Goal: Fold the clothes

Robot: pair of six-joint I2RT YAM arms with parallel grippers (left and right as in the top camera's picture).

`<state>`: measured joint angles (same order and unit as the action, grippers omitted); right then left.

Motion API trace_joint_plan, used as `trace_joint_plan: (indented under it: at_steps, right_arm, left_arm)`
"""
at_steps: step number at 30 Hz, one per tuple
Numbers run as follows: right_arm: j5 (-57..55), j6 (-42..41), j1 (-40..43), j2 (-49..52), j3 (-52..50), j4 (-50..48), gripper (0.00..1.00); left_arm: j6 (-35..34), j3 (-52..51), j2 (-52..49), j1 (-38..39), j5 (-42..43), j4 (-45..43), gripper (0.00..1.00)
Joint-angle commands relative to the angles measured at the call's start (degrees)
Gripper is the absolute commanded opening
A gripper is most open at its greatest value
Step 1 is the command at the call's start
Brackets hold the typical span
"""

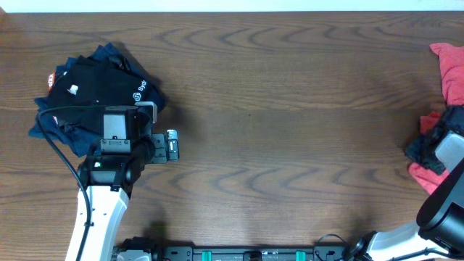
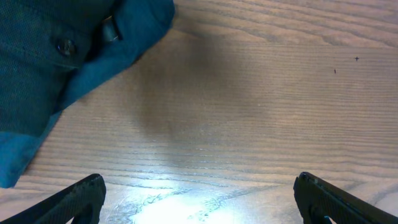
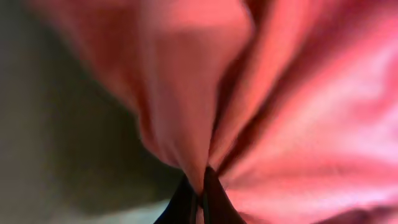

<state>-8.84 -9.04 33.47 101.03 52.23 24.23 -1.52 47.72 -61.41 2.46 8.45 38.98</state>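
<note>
The table's bare far middle lies outward of my right gripper, left in the overhead view, so next my right gripper needs to draw the fold there and release it.
The coral-red T-shirt (image 1: 451, 67) lies bunched at the table's far right edge, partly out of frame, and it fills the right wrist view (image 3: 280, 106). My right gripper (image 3: 199, 186) is shut on a pinched fold of the red shirt. In the overhead view my right gripper (image 1: 435, 141) sits over the shirt and hides part of it. My left gripper (image 2: 199, 199) is open and empty, its fingers wide apart well above bare wood. In the overhead view my left gripper (image 1: 170, 143) is just right of a pile of dark clothes.
A pile of navy-blue and black garments (image 1: 94, 87) lies at the left of the brown wooden table (image 1: 290, 116). Its blue edge, with a button, shows in the left wrist view (image 2: 68, 56). The table's front edge carries a black rail (image 1: 254, 254).
</note>
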Motion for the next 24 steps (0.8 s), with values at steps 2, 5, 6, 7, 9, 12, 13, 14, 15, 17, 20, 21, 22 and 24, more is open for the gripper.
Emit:
trace_joint_plan:
  at_steps: [2, 5, 6, 7, 9, 12, 13, 14, 15, 17, 20, 21, 22, 24]
  right_arm:
    - [42.25, 7.65, -3.8, 3.8, -2.4, 1.27, 0.01]
    - [49.55, 7.61, -9.01, 3.8, -2.4, 0.39, 0.01]
    - [50.64, 7.43, -10.97, 3.8, -2.4, -0.46, 0.01]
    - [51.47, 6.62, -13.44, 3.8, -2.4, -1.86, 0.01]
    - [51.49, 3.15, -18.62, 3.8, -2.4, -6.01, 0.01]
    - [50.58, -3.78, -26.88, 3.8, -2.12, -16.24, 0.01]
    - [49.72, -5.99, -29.38, 3.8, -1.77, -19.76, 0.01]
    - [48.17, -8.5, -32.22, 3.8, -1.18, -23.74, 0.01]
    - [46.01, -10.58, -34.88, 3.8, -0.31, -27.43, 0.01]
    - [39.8, -13.57, -39.8, 3.8, 2.21, -33.07, 0.01]
    - [28.15, -13.84, -46.03, 3.82, 6.91, -37.46, 0.01]
    - [24.92, -13.66, -47.56, 3.82, 8.39, -38.21, 0.02]
    - [22.34, -12.9, -48.92, 3.82, 9.88, -38.75, 0.02]
    - [18.86, -9.38, -51.21, 3.82, 13.07, -38.95, 0.04]
  left_arm:
    - [-0.28, 1.01, 0.09, 0.2, 0.07, -0.42, 0.98]
    - [-0.28, 1.01, 0.07, 0.2, 0.07, -1.66, 0.98]
    - [-0.31, 1.01, 0.07, 0.2, 0.07, -2.14, 0.98]
    - [-0.28, 1.01, 0.07, 0.2, 0.07, -2.43, 0.98]
    - [-0.31, 1.01, 0.04, 0.2, 0.07, -2.99, 0.98]
    - [-0.28, 1.01, 0.04, 0.2, 0.07, -3.91, 0.98]
    - [-0.31, 1.01, 0.04, 0.2, 0.07, -4.2, 0.98]
    - [-0.31, 1.01, 0.04, 0.2, 0.07, -4.63, 0.98]
    - [-0.28, 1.01, 0.04, 0.2, 0.07, -5.01, 0.98]
    - [-0.31, 1.01, 0.04, 0.2, 0.07, -6.01, 0.98]
    - [-0.28, 1.01, 0.04, 0.2, 0.07, -7.96, 0.98]
    - [-0.28, 1.01, 0.04, 0.2, 0.07, -8.76, 0.98]
    - [-0.28, 1.01, 0.04, 0.2, 0.04, -9.33, 0.98]
    - [-0.31, 1.01, 0.04, 0.2, 0.07, -10.47, 0.98]
